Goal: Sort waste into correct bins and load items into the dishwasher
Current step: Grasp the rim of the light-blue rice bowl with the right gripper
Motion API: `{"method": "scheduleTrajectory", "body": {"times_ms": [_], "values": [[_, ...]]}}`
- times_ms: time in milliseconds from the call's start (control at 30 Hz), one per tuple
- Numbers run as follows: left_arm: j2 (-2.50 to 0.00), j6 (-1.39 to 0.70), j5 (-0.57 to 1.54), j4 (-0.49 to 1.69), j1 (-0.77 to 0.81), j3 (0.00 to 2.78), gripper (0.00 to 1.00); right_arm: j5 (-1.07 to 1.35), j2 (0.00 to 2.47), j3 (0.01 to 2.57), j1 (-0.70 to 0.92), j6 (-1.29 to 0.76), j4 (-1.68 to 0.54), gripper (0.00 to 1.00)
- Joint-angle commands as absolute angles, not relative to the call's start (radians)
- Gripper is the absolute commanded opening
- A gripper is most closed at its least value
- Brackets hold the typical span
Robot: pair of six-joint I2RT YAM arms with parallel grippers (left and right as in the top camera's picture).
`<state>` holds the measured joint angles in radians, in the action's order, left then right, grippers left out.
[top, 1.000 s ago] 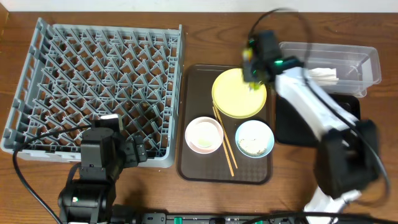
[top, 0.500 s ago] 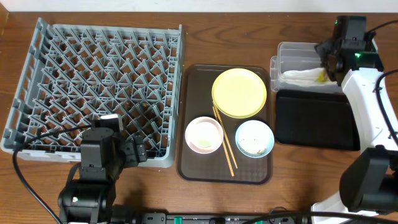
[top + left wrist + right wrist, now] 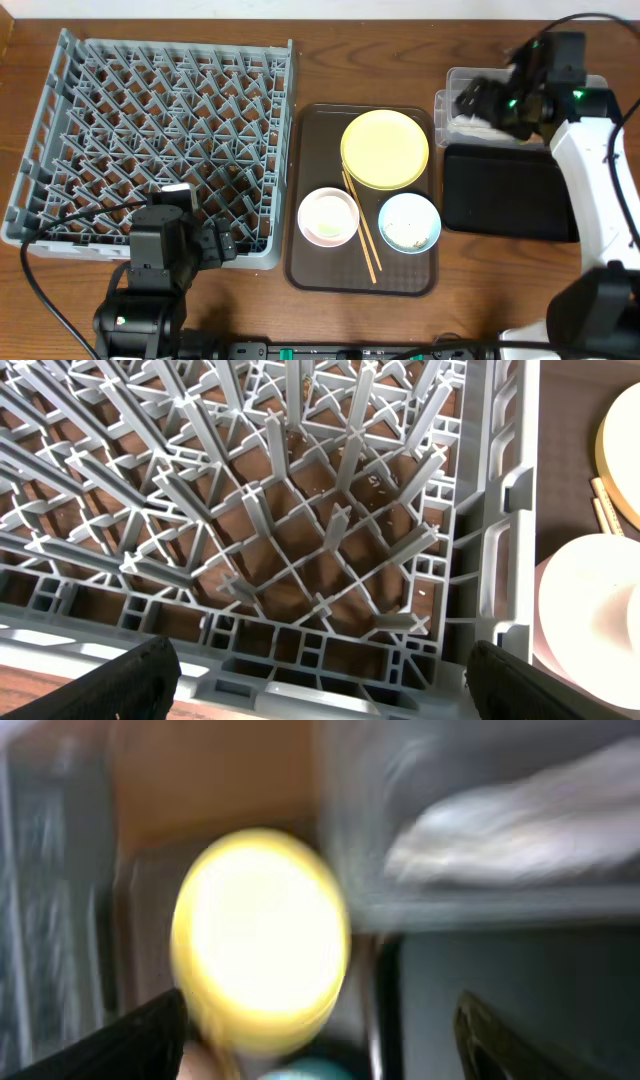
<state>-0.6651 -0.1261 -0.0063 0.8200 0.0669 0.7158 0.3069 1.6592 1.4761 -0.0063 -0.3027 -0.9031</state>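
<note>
Rice-like crumbs sit inside the light-blue bowl (image 3: pixel 409 222). My right gripper will move back from the clear tub and down to the bowl's rim beside the chopsticks.
My right gripper (image 3: pixel 472 101) hangs open and empty over the left end of the clear tub (image 3: pixel 450 82), which holds a white napkin (image 3: pixel 468 126). The blurred right wrist view shows its gripper (image 3: pixel 320 1042) open, with the napkin (image 3: pixel 510 825) in the tub, the black tray (image 3: pixel 520 990) and the yellow plate (image 3: pixel 260 935). The yellow plate (image 3: pixel 385 148), pale-pink bowl (image 3: pixel 328 217), light-blue bowl (image 3: pixel 409 222) and chopsticks (image 3: pixel 360 228) lie on the brown tray (image 3: pixel 303 150). My left gripper (image 3: pixel 320 702) is open and empty at the grey rack's (image 3: pixel 160 140) front right corner. A bit of a yellow-green wrapper shows in the clear tub, under my right gripper.
The black tray (image 3: pixel 510 190) lies just in front of the clear tub on the right. In the left wrist view the rack's front wall (image 3: pixel 300 660) fills the gap between my fingers (image 3: pixel 130 680), with the pink bowl (image 3: pixel 590 610) to the right. Rice-like crumbs sit in the blue bowl.
My right arm swung from above the yellow plate to the clear tub and its gripper opened. It now points left over the tub's left end. The left arm has not moved.
</note>
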Motion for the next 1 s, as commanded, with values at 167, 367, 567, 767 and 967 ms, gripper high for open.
{"method": "scheduleTrajectory", "body": {"times_ms": [167, 367, 567, 767, 967], "values": [[-0.664, -0.113, -0.008, 0.823, 0.062, 0.740, 0.95, 0.308, 1.634, 1.466, 0.191, -0.100, -1.197, 0.74], [-0.664, -0.113, -0.008, 0.823, 0.062, 0.740, 0.95, 0.169, 1.635, 1.374, 0.354, -0.181, -1.208, 0.73], [-0.664, -0.113, -0.008, 0.823, 0.062, 0.740, 0.95, 0.138, 1.634, 1.168, 0.491, -0.232, -1.028, 0.68], [-0.664, -0.113, -0.008, 0.823, 0.062, 0.740, 0.95, 0.076, 1.635, 0.993, 0.616, -0.334, -0.817, 0.64], [-0.664, -0.113, -0.008, 0.826, 0.062, 0.740, 0.95, -0.062, 1.635, 0.961, 0.693, -0.434, -0.763, 0.51]]}}
